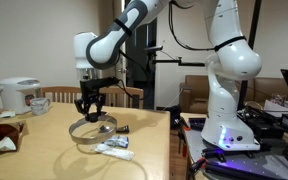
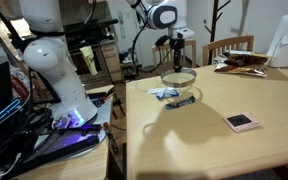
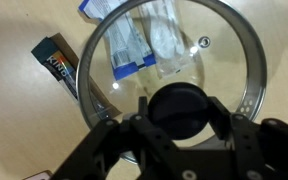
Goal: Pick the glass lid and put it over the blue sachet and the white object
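Note:
Next I will move my gripper back over the blue sachet and the white object (image 1: 114,148) (image 3: 144,36), then lower the lid around them to release it, since both poke past its rim.
My gripper (image 3: 179,125) is shut on the dark knob of the glass lid (image 3: 229,55) and holds the lid a little above the wooden table. Through the glass, the wrist view shows the blue sachet (image 3: 127,50) and the white object (image 3: 171,42) lying side by side beneath the lid's far half. In both exterior views the lid (image 1: 92,131) (image 2: 180,80) hangs under the gripper (image 1: 91,108) (image 2: 179,62). The sachet and white piece (image 1: 115,149) (image 2: 166,94) lie at its edge near the table's border.
A dark narrow bar wrapper (image 3: 56,62) (image 1: 122,130) lies just outside the lid's rim. A white rice cooker (image 1: 19,95) (image 2: 284,45) and white cup (image 1: 39,103) stand at the table's far end. A small pink-edged card (image 2: 242,122) lies apart. A wooden chair (image 2: 229,48) stands behind the table.

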You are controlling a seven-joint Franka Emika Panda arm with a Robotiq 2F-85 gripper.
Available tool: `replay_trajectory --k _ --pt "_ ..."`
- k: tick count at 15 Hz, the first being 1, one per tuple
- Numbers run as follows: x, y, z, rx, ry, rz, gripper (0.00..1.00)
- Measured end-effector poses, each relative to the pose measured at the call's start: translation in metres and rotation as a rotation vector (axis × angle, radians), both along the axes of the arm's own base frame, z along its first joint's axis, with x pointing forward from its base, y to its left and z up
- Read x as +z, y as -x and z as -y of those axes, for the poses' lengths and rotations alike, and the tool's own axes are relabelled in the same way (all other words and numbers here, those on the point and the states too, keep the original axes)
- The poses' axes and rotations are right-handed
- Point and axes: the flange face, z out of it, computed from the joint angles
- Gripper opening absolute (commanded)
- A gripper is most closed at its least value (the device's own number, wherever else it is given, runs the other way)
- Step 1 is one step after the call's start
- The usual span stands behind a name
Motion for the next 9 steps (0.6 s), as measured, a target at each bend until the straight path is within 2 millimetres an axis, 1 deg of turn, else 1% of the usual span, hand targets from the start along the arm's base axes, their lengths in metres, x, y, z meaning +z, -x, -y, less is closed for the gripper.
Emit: replay_trajectory --k 4,9 --pt "-0.008 0.009 -0.006 0.048 -0.001 -0.026 0.34" --pt "-0.028 0.029 -0.011 0.061 -0.001 -0.076 0.34"
